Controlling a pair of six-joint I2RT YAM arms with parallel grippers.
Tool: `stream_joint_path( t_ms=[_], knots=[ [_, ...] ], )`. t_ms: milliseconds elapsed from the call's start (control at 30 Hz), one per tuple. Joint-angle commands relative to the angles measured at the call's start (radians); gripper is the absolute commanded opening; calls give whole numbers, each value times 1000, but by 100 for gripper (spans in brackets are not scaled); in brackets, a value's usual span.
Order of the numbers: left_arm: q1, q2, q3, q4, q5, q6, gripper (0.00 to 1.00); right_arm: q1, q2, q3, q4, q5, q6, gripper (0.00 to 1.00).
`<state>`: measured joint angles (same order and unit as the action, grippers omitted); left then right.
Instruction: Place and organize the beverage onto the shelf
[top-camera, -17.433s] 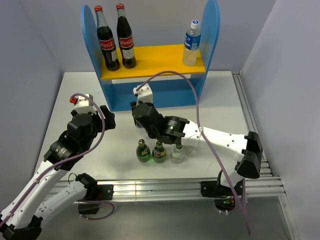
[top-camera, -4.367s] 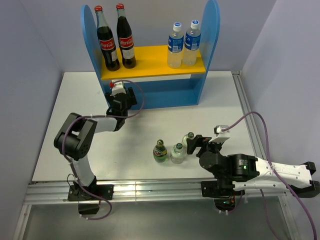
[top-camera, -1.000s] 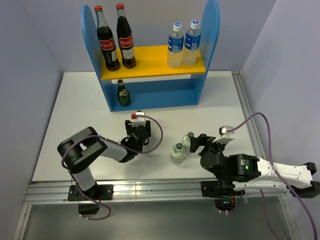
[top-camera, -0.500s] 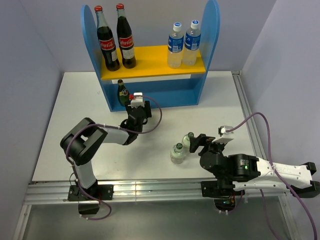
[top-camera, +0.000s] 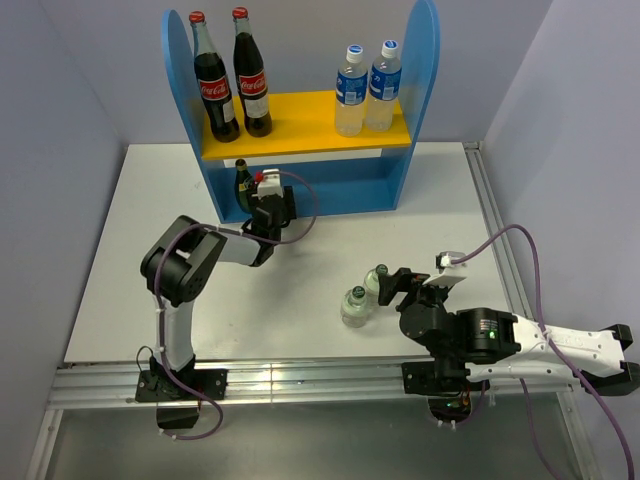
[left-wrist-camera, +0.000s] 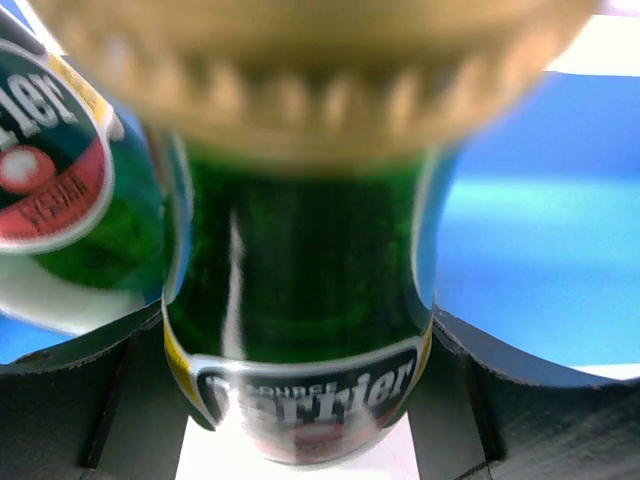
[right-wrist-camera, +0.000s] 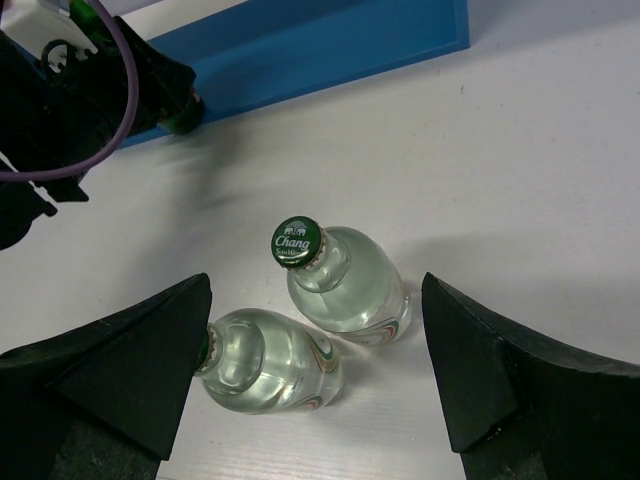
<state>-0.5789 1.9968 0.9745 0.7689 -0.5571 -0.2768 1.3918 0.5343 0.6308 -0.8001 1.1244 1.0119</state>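
Next, my left gripper moves outward onto the blue base beside the first green bottle and releases there, since its own bottle is still at the base's front edge.
The shelf (top-camera: 424, 70) stands at the back with two blue-capped water bottles (top-camera: 365, 88) on its yellow board. A green bottle (top-camera: 241, 183) stands on the blue base at the left. My left gripper (top-camera: 268, 204) is at the base's front edge beside it, shut on a second green bottle (left-wrist-camera: 298, 290). The first green bottle (left-wrist-camera: 60, 190) shows just to its left. Two clear bottles (top-camera: 356, 306) (top-camera: 377, 280) stand on the table. My right gripper (top-camera: 393, 287) hangs open right beside them. In the right wrist view both clear bottles (right-wrist-camera: 350, 285) (right-wrist-camera: 265, 372) lie between its spread fingers (right-wrist-camera: 140, 370), untouched.
Two tall red-capped cola bottles (top-camera: 230, 85) fill the left of the yellow board. The blue base (top-camera: 345, 190) runs on to the right of the green bottle. A rail (top-camera: 300, 375) lines the near table edge, and grey walls close in left and right.
My left gripper has carried the green bottle from mid-table back to the shelf's base, beside the first green bottle. The right arm has moved, but the clear bottles have not.
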Motion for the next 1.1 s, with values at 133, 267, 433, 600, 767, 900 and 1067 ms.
stream_joint_path(
  t_ms=[133, 267, 433, 600, 767, 900, 1067],
  knots=[
    [48, 3, 105, 118, 37, -7, 0, 4, 4, -5, 29, 21, -1, 92],
    [65, 25, 136, 112, 45, 1, 0, 4, 12, -3, 29, 23, -1, 92],
    [79, 45, 159, 115, 37, 10, 0, 4, 16, -3, 25, 26, 4, 92],
    [96, 62, 181, 101, 23, 10, 0, 3, 20, 0, 24, 26, 5, 92],
    [103, 71, 197, 92, 26, 16, 29, 3, 15, -2, 22, 26, 5, 92],
    [102, 71, 204, 79, 42, 13, 65, 3, 9, -2, 22, 26, 7, 92],
    [102, 50, 181, 78, 60, 1, 89, 4, 6, -3, 22, 28, 7, 92]
  ],
)
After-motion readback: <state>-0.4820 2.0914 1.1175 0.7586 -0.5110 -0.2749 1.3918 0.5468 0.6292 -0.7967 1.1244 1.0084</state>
